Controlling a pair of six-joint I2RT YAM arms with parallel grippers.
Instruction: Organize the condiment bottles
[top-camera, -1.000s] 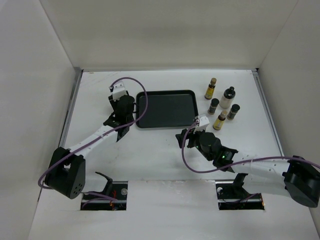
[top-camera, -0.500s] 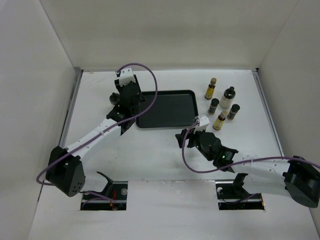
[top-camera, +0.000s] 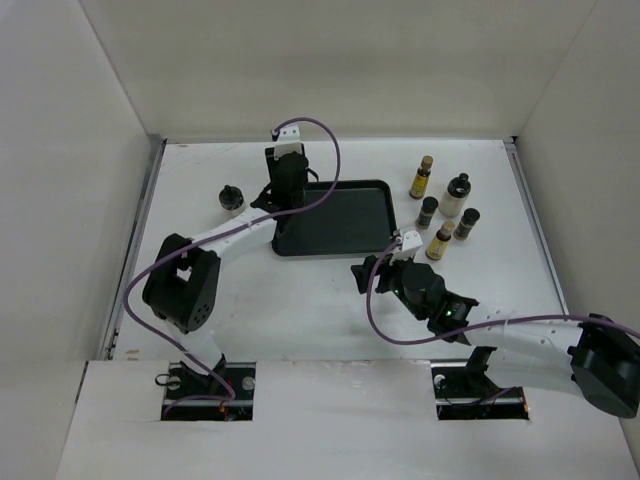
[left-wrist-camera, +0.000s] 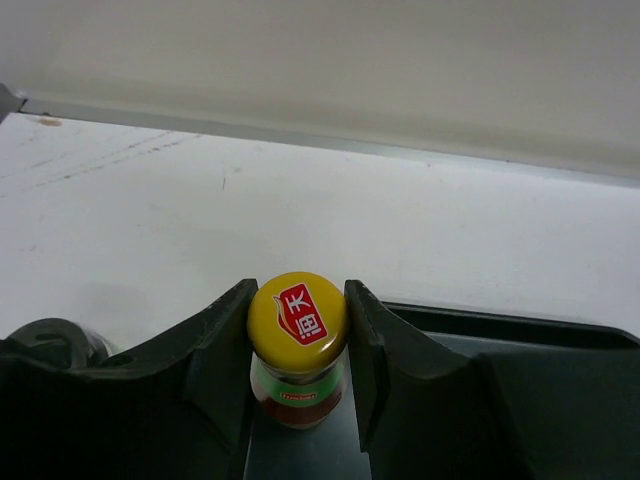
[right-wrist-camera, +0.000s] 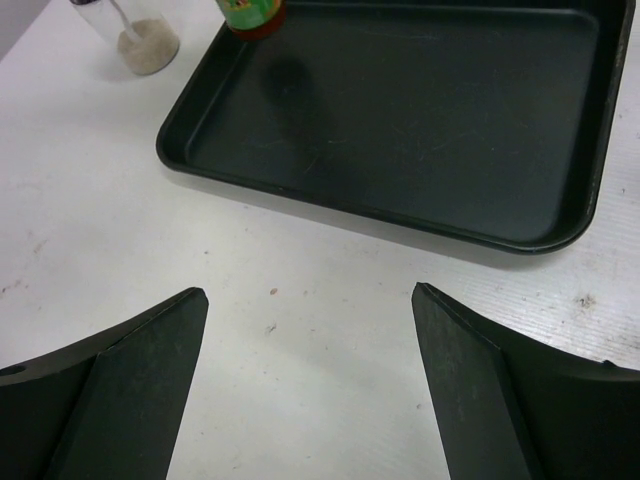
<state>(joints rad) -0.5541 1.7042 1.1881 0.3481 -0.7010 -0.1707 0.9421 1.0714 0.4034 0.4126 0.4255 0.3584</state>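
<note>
The red bottle's base is inside the tray's rim. So my left gripper next lowers the red bottle (left-wrist-camera: 297, 312) slightly onto the tray's bottom by its far corner (left-wrist-camera: 303, 443) and releases the bottle's cap.
My left gripper (left-wrist-camera: 297, 335) is shut on the yellow cap of the red bottle (left-wrist-camera: 297, 312) with a green neck, held upright at or just above the floor of the black tray (left-wrist-camera: 520, 328), in its far left corner. In the top view the left gripper (top-camera: 284, 196) hides this bottle. Its base shows in the right wrist view (right-wrist-camera: 252, 15). My right gripper (right-wrist-camera: 310, 300) is open and empty over the table, just in front of the tray (right-wrist-camera: 400, 130); it also shows in the top view (top-camera: 385, 265).
A dark-capped jar with whitish contents (top-camera: 231, 199) stands left of the tray (top-camera: 345, 215) and shows in the right wrist view (right-wrist-camera: 145, 40). Several small bottles stand in a group right of the tray, among them yellow-labelled ones (top-camera: 422, 177) (top-camera: 439, 241) and a whitish one (top-camera: 457, 195).
My left arm has swung from left of the tray to its far left corner, carrying the red bottle. The dark-capped jar on the left has come into view. The right arm has barely moved.
</note>
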